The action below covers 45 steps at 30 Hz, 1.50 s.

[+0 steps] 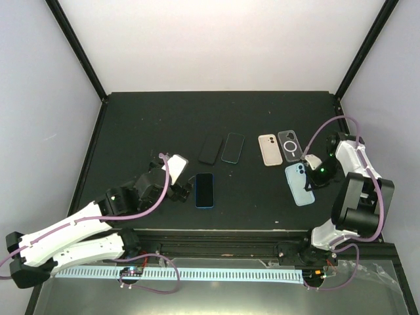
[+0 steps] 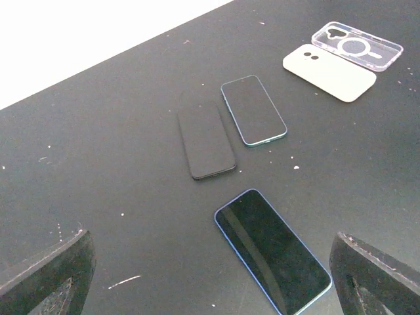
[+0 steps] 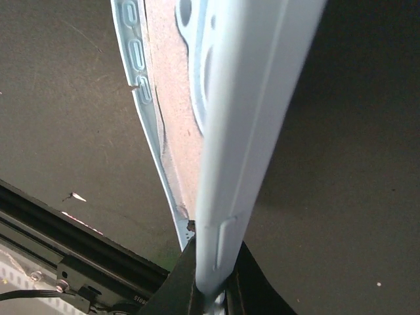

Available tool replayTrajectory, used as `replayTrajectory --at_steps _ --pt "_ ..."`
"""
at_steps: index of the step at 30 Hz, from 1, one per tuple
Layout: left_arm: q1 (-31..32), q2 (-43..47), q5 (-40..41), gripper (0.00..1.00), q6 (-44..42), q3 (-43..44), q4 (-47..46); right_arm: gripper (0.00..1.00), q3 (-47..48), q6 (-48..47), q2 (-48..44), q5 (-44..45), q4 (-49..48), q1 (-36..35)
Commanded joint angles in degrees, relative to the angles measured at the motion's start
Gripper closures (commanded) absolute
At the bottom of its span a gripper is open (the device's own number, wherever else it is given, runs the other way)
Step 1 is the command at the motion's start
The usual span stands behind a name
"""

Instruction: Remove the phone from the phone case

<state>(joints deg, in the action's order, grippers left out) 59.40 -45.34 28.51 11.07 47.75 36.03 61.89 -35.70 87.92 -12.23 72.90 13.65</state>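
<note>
I will next lower the light blue case [image 1: 300, 185] with my right gripper and release it onto the bare tabletop below the gripper, clear of the other cases.
A blue-edged phone [image 1: 205, 190] lies flat, dark screen up, on the black table; in the left wrist view the phone [image 2: 272, 249] sits just ahead of the fingers. My left gripper [image 1: 180, 178] is to its left, open with nothing between its fingertips [image 2: 46, 275]. The light blue phone case [image 1: 300, 185] is at the right, one edge pinched in my right gripper [image 1: 314, 172]. In the right wrist view the case [image 3: 243, 131] is tilted, one edge lifted in the shut gripper [image 3: 213, 275], with its pinkish inner lining showing.
Behind the phone lie a black phone-shaped slab [image 1: 210, 149] and a teal-edged phone [image 1: 232, 147]. Further right are a beige case [image 1: 269, 149] and a clear case [image 1: 289, 146]. The table's front rail [image 1: 216, 233] runs along the near edge.
</note>
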Motion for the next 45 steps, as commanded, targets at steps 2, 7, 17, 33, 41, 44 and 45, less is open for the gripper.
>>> replayTrajectory --at_steps 2,7,17,33,41,44,45 --pt "-0.3 0.2 3.1 0.01 -0.9 -0.2 -1.0 0.99 2.6 -0.2 4.7 -1.4 1.3 1.7" --pt "-0.3 0.0 3.9 0.01 -0.9 -0.2 -0.7 0.99 4.0 0.1 9.1 -4.2 1.6 3.0" --pt "-0.3 0.1 4.4 0.01 -0.9 -0.5 -0.9 0.97 8.5 2.4 17.0 -7.7 -0.4 3.8" --pt "-0.3 -0.5 5.2 0.01 -1.4 -0.5 -0.8 0.77 11.6 7.1 22.9 -0.6 -6.3 4.2" --pt "-0.4 -0.9 5.6 0.01 -1.3 -0.5 -0.6 0.7 9.7 6.8 14.7 1.3 -7.8 4.5" --pt "-0.5 -1.2 5.8 0.01 -1.4 -0.7 -0.7 0.69 9.8 6.1 8.3 -1.0 -7.2 4.5" --pt "-0.5 -1.3 5.9 0.01 -1.4 -0.7 -0.7 0.69 10.4 5.9 5.3 -2.7 -6.2 4.4"
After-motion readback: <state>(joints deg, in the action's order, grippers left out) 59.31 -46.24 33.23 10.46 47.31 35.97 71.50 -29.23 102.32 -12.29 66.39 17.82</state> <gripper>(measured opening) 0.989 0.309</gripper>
